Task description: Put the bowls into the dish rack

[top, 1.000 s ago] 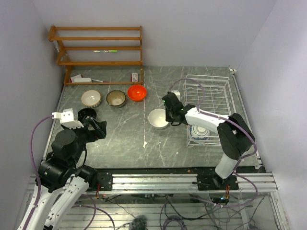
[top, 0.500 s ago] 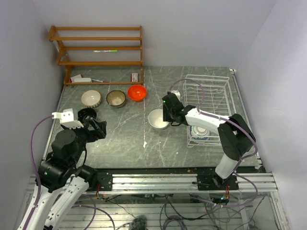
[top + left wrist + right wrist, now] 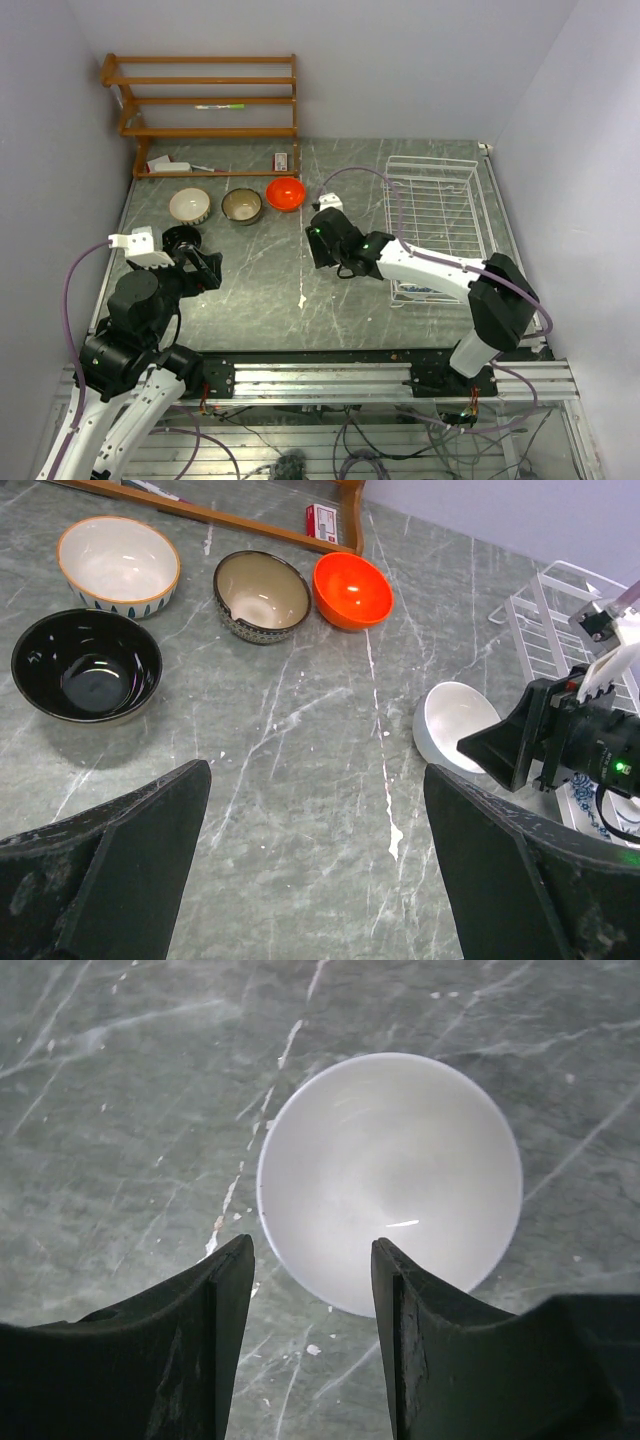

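My right gripper will move down next so that its fingers are on both sides of the plain white bowl's near rim, and close, since that rim shows between my open fingers.
A plain white bowl (image 3: 390,1175) (image 3: 452,723) stands upright on the marble table, just left of the white wire dish rack (image 3: 435,195) (image 3: 540,620). My right gripper (image 3: 312,1248) (image 3: 322,245) hovers over it, open, its fingertips at the bowl's near rim and nothing clamped. The top view hides this bowl under the gripper. A blue-and-white bowl (image 3: 592,812) shows as a sliver in the rack. At the back left sit the orange-red bowl (image 3: 285,193), the tan-brown bowl (image 3: 241,205) and the cream bowl (image 3: 189,205). My left gripper (image 3: 315,775) (image 3: 205,268) is wide open over bare table.
A black bowl (image 3: 181,239) (image 3: 86,666) sits near my left gripper. The brown wooden shelf unit (image 3: 205,100) lines the back wall, with a small red box (image 3: 282,160) and other small items on its lowest board. Walls close in on both sides.
My right gripper has opened from shut and swung left, from beside the white bowl to above it. The left arm and the bowls have not moved.
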You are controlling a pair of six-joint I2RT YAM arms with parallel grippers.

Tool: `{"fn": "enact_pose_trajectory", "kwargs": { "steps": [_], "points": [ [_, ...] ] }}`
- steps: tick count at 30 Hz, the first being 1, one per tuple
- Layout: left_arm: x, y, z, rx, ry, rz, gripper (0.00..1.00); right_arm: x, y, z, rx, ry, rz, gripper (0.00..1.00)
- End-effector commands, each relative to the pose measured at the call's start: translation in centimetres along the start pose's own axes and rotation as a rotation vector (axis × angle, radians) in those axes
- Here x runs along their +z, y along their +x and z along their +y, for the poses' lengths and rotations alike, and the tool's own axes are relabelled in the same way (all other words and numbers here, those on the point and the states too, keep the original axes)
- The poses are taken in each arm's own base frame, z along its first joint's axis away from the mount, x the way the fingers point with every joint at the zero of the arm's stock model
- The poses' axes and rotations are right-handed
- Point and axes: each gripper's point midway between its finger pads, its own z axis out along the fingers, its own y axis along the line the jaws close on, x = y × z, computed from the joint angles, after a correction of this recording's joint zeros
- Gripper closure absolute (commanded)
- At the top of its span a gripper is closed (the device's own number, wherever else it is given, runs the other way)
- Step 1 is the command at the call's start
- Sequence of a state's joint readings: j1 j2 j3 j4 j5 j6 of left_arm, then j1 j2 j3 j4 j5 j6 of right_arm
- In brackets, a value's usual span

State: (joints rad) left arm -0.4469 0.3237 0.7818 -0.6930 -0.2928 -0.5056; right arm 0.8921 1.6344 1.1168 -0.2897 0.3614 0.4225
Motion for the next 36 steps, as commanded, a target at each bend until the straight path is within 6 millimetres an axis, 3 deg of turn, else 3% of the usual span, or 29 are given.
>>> {"fn": "enact_pose_trajectory", "kwargs": {
  "steps": [1,8,13,15,18,22,28,32,36],
  "points": [
    [-0.2,-0.9,-0.1,-0.008,-0.004,-0.028,0.01,0.7,0.3,1.7,-0.055,-0.093,0.035,0.5],
    [-0.1,-0.9,-0.2,-0.005,-0.003,-0.023,0.01,2.3,1.6,3.2,-0.089,-0.158,0.074,0.52],
    [-0.2,-0.9,-0.1,-0.006,0.0,-0.028,0.01,3.4,2.5,3.2,-0.1,-0.148,0.099,0.57],
    [-0.3,-0.9,-0.1,-0.006,0.001,-0.03,0.01,3.6,2.6,3.0,-0.098,-0.134,0.097,0.63],
    [-0.3,-1.0,-0.2,-0.007,0.004,-0.033,0.01,3.6,2.4,2.7,-0.091,-0.114,0.087,0.9],
    [-0.4,-1.0,-0.2,-0.008,0.004,-0.034,0.01,3.4,1.7,3.0,-0.081,-0.122,0.07,1.0],
    [-0.5,-1.1,-0.1,-0.011,0.005,-0.039,0.01,1.0,-2.3,4.6,-0.005,-0.278,-0.017,1.0],
    [-0.5,-1.1,-0.2,-0.011,0.008,-0.04,0.01,-3.2,-7.3,4.5,0.093,-0.478,-0.146,1.0],
    [-0.5,-1.1,-0.2,-0.011,0.008,-0.041,0.01,-6.9,-11.0,3.1,0.134,-0.635,-0.227,1.0]
  ]
}}
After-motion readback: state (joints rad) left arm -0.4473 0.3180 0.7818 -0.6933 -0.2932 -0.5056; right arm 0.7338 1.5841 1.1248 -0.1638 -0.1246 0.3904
